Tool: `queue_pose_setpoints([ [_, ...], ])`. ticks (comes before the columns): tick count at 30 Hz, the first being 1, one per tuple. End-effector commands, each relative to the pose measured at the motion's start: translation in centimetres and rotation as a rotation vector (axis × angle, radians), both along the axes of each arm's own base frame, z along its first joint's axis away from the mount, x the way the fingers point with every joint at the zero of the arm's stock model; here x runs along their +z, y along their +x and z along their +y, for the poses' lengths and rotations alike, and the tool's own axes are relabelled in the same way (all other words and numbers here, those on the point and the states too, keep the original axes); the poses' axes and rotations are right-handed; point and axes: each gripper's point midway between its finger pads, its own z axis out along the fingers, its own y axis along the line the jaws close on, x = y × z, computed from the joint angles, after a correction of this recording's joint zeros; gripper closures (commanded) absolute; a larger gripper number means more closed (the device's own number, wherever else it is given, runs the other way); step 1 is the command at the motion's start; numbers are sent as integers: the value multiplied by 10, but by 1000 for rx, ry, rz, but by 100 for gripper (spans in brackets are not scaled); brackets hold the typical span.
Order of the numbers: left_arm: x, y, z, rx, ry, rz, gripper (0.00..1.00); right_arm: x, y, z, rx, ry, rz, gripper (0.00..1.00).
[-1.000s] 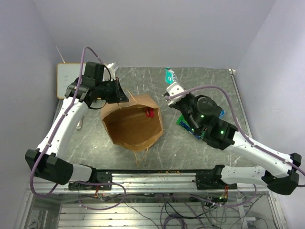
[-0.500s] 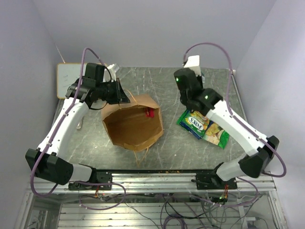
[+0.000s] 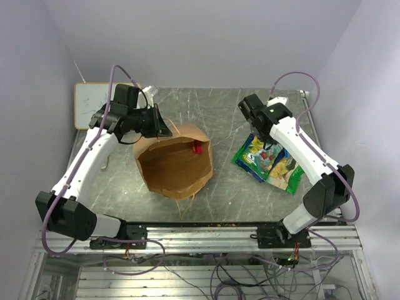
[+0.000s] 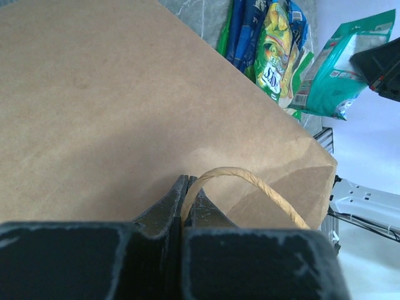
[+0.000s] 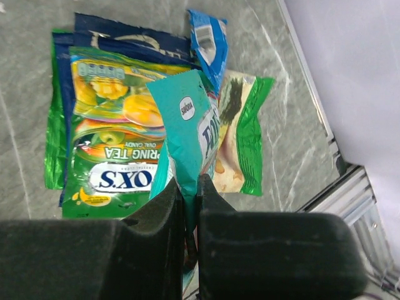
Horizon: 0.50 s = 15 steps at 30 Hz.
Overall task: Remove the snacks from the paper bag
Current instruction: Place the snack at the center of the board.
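My right gripper lowers the teal snack packet (image 5: 184, 125) onto the yellow-green one next, then opens.
The brown paper bag (image 3: 175, 161) stands open at the table's middle, and a red snack (image 3: 197, 148) shows inside near its far rim. My left gripper (image 4: 185, 187) is shut on the bag's twisted handle (image 4: 250, 181) at the bag's back left edge (image 3: 164, 128). My right gripper (image 5: 190, 187) is shut on a teal snack packet (image 5: 184, 125) and holds it above a pile of snacks (image 3: 270, 164) to the right of the bag. The pile includes a green packet (image 5: 112, 144), a blue one (image 5: 206, 40) and a yellow-green one (image 5: 240, 137).
A small whiteboard (image 3: 87, 103) leans at the back left corner. A white stick (image 3: 104, 164) lies under the left arm. The table's right edge and metal rail (image 5: 350, 200) run close beside the pile.
My right arm has swung from beside the bag's right rim, round the back, to over the pile at the right, carrying the teal packet. The left arm and bag have stayed put.
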Motion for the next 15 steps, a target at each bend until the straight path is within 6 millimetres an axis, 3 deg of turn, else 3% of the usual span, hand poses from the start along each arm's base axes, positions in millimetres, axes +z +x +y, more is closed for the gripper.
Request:
queue_pose_setpoints([
  [1,8,5,-1,-3,-19,-36,93,-12,-8,-19,-98,52,3,100],
  [8,1,0,-3,-22,-35,-16,93,-18,17,-31,-108,13,19,98],
  [15,7,2,-1,-23,-17,-39,93,-40,34,-12,-61,83,53,96],
])
